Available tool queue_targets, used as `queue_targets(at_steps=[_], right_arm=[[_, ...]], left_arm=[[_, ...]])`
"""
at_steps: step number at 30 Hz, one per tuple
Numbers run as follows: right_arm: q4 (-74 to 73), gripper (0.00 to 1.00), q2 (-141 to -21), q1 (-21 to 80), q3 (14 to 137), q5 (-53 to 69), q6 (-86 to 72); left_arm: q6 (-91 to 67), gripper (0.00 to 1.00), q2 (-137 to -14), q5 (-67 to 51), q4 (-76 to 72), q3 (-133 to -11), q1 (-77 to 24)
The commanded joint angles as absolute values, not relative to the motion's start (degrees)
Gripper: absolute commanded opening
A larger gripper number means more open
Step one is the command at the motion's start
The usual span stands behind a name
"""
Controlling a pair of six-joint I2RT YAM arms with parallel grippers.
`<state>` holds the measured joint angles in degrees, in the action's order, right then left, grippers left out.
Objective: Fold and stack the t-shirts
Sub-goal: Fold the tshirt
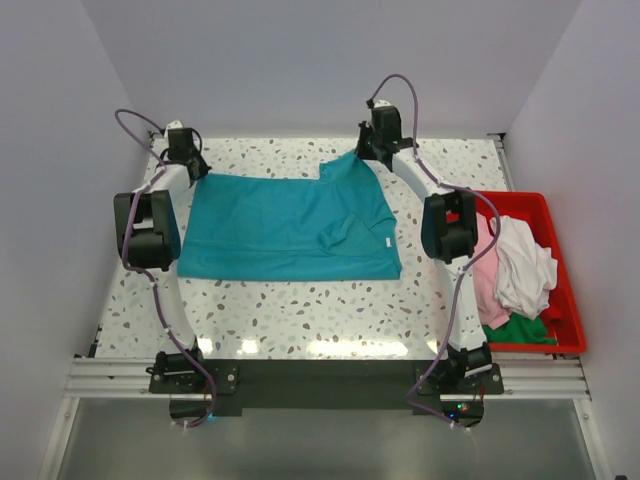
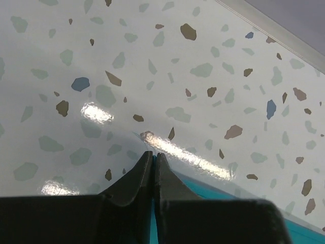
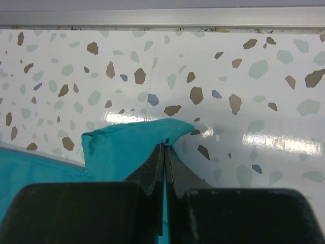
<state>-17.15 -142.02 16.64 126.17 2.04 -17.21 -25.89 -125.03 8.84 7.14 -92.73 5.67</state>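
Observation:
The t-shirt's far side is still not folded over, so the robot's left gripper will next go up and back, then down to let go of the t-shirt's far corner at the long crease's end (image 1: 190,240).
A teal t-shirt (image 1: 285,225) lies spread on the speckled table, with a small white neck label near its right side. At the shirt's far left corner my left gripper (image 1: 196,172) is shut on the teal cloth; in the left wrist view a thin strip of teal cloth (image 2: 213,184) runs between the closed fingers (image 2: 154,153). My right gripper (image 1: 362,152) is shut on the far right corner, where the teal cloth (image 3: 127,145) bunches up over the pinched fingertips (image 3: 165,146). Pink (image 1: 487,268), white (image 1: 525,265) and green (image 1: 522,330) t-shirts lie heaped in the bin.
A red plastic bin (image 1: 560,270) stands at the table's right edge beside the right arm. The back wall and a metal rim (image 3: 162,19) run close behind both grippers. Bare speckled table (image 1: 300,310) stretches in front of the teal shirt.

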Motion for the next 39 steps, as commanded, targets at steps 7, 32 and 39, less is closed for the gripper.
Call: queue_targets(at_steps=[7, 32, 39], right_arm=[[-11.96, 0.00, -126.84, 16.43, 113.13, 1.32, -18.10], [-7.91, 0.00, -96.77, 22.59, 73.40, -0.61, -24.61], [-7.73, 0.00, -92.73, 24.52, 66.02, -1.76, -25.84]], left_arm=[[-29.62, 0.00, -116.91, 8.08, 2.37, -87.90, 8.52], [-33.93, 0.00, -97.65, 10.55, 8.00, -66.89, 12.31], [-34.63, 0.00, -93.26, 10.90, 9.05, -61.35, 12.48]])
